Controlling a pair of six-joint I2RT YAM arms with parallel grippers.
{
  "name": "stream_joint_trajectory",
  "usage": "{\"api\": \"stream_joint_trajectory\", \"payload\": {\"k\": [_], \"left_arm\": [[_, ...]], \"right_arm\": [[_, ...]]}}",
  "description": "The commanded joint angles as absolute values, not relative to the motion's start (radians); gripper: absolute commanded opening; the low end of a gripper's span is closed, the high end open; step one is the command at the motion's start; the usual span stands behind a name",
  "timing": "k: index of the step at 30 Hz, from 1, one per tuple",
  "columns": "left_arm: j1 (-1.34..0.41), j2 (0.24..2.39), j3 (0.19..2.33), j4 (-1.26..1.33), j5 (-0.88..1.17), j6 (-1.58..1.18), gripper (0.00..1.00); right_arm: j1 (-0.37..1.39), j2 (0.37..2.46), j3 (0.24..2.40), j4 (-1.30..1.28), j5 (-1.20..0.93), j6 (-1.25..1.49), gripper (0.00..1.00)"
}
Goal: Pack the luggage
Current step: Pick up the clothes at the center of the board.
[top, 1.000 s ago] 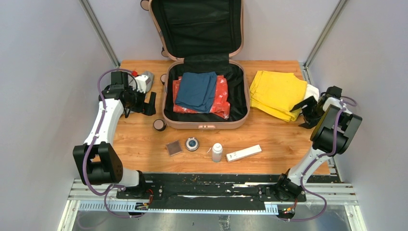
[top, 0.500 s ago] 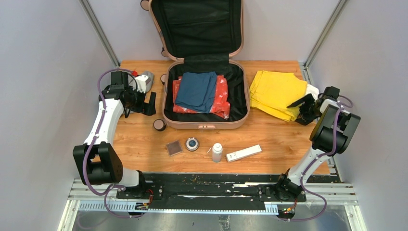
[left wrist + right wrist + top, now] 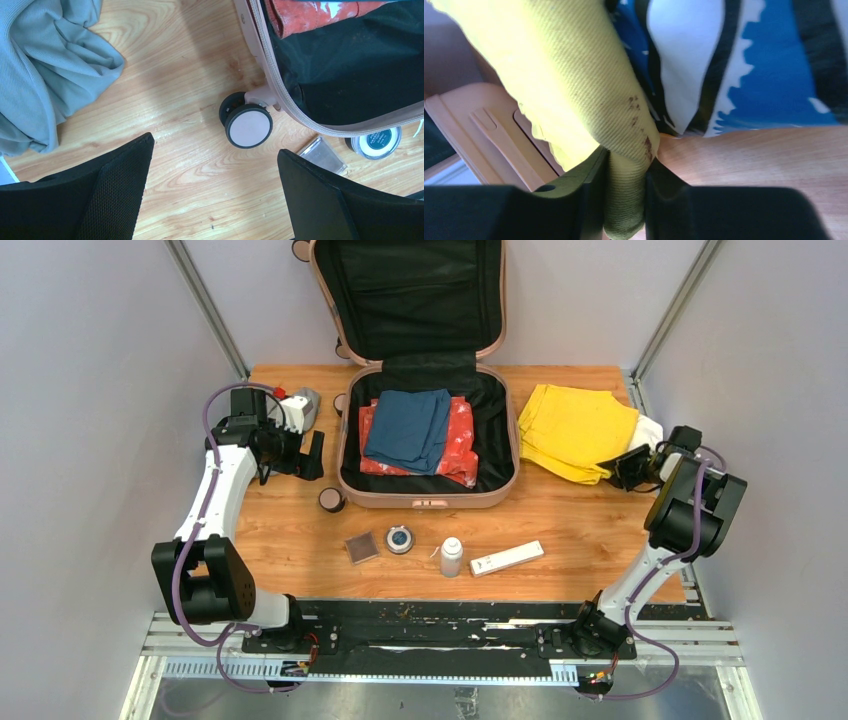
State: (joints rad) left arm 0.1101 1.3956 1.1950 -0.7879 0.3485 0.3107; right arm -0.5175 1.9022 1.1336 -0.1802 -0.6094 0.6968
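Note:
My right gripper rises over the luggage's rim next, then lowers and releases the yellow cloth (image 3: 575,430) onto the blue cloth (image 3: 408,428), since folded cloths are already stacked there.
The pale pink luggage (image 3: 430,502) lies open at the back middle, its lid upright, with a blue cloth (image 3: 408,428) on a red cloth (image 3: 465,440) inside. To its right lies a folded yellow cloth (image 3: 575,430). My right gripper (image 3: 625,468) is at that cloth's near right edge. In the right wrist view it (image 3: 624,195) is shut on a fold of the yellow cloth (image 3: 584,85). My left gripper (image 3: 312,455) hangs left of the luggage. In the left wrist view it (image 3: 215,149) stands open over bare wood, close to a luggage wheel (image 3: 248,126).
A blue-and-white patterned cloth (image 3: 744,65) lies under the yellow one. A grey cloth (image 3: 45,65) is at the far left. In front of the luggage sit a square compact (image 3: 361,547), a round tin (image 3: 399,539), a white bottle (image 3: 451,556) and a long white case (image 3: 507,558).
My right gripper has moved left onto the yellow cloth's edge and closed on it. The left arm has not moved.

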Motion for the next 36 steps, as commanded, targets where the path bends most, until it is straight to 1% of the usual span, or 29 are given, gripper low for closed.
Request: {"api": "stream_joint_trajectory", "payload": {"k": [1, 2, 3, 6, 8, 15, 17, 20, 22, 23, 31, 36], "left_arm": [[0.115, 1.371, 1.216, -0.798, 0.355, 0.312, 1.00], [0.115, 1.371, 1.216, -0.798, 0.357, 0.311, 1.00], [0.115, 1.370, 1.218, -0.798, 0.359, 0.309, 1.00], [0.115, 1.366, 1.218, -0.798, 0.355, 0.310, 1.00], [0.115, 1.363, 1.222, -0.798, 0.352, 0.308, 1.00], [0.115, 1.353, 1.226, -0.798, 0.353, 0.296, 1.00], [0.115, 1.348, 1.223, -0.798, 0.349, 0.299, 1.00], [0.115, 1.343, 1.223, -0.798, 0.345, 0.298, 1.00], [0.115, 1.340, 1.224, -0.799, 0.349, 0.297, 1.00], [0.114, 1.341, 1.226, -0.800, 0.352, 0.296, 1.00], [0.115, 1.330, 1.241, -0.822, 0.338, 0.307, 1.00], [0.115, 1.305, 1.239, -0.829, 0.326, 0.320, 1.00]], "right_arm": [[-0.503, 1.848, 1.119, -0.193, -0.651, 0.766, 0.23], [-0.503, 1.828, 1.124, -0.199, -0.655, 0.779, 0.19], [-0.503, 1.811, 1.130, -0.206, -0.662, 0.793, 0.18], [-0.501, 1.772, 1.168, -0.252, -0.676, 0.818, 0.21], [-0.497, 1.750, 1.193, -0.277, -0.678, 0.831, 0.22], [-0.447, 1.744, 1.297, -0.308, -0.684, 0.867, 0.18], [-0.434, 1.746, 1.334, -0.323, -0.677, 0.869, 0.15], [-0.416, 1.749, 1.406, -0.342, -0.667, 0.880, 0.07], [-0.393, 1.744, 1.480, -0.369, -0.644, 0.875, 0.01], [-0.380, 1.744, 1.523, -0.390, -0.629, 0.865, 0.00], [-0.244, 1.755, 1.899, -0.522, -0.489, 0.766, 0.00], [-0.129, 1.825, 2.182, -0.653, -0.410, 0.692, 0.00]]}}
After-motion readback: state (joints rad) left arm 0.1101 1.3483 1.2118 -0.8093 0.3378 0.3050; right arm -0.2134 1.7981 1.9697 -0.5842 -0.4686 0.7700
